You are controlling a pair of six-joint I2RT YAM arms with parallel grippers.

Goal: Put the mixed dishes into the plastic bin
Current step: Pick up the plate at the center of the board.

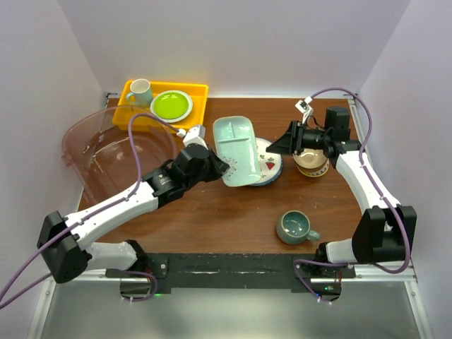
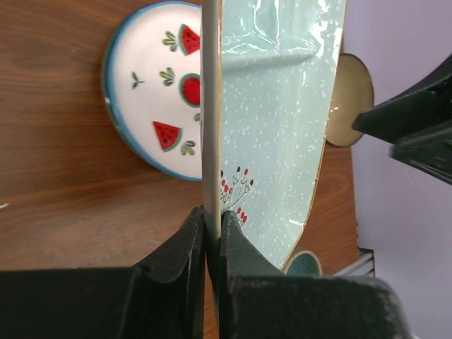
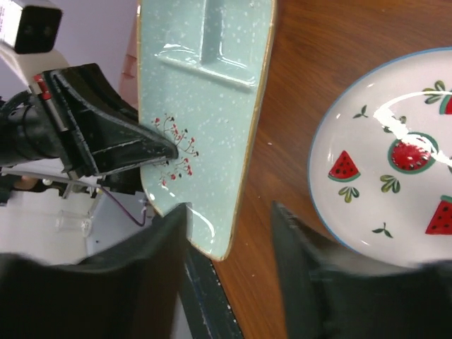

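I should next move my left gripper left in the top view and down into the plastic bin to let go of the tray, since the bin's bottom is empty.
A pale green divided tray hangs tilted on edge over the table's middle. My left gripper is shut on its near rim; in the left wrist view the fingers pinch the tray. My right gripper stands open at the tray's right side. In the right wrist view the tray sits beyond the spread jaws of my right gripper, clear of them. A blue-rimmed watermelon plate lies beneath. The cream-tan bowl, the teal mug and the plastic bin are also in sight.
A yellow tray at the back left holds a white mug and a lime-green plate. The bin stands at the left, behind my left arm. The teal mug sits near the front right, close to the right arm's base.
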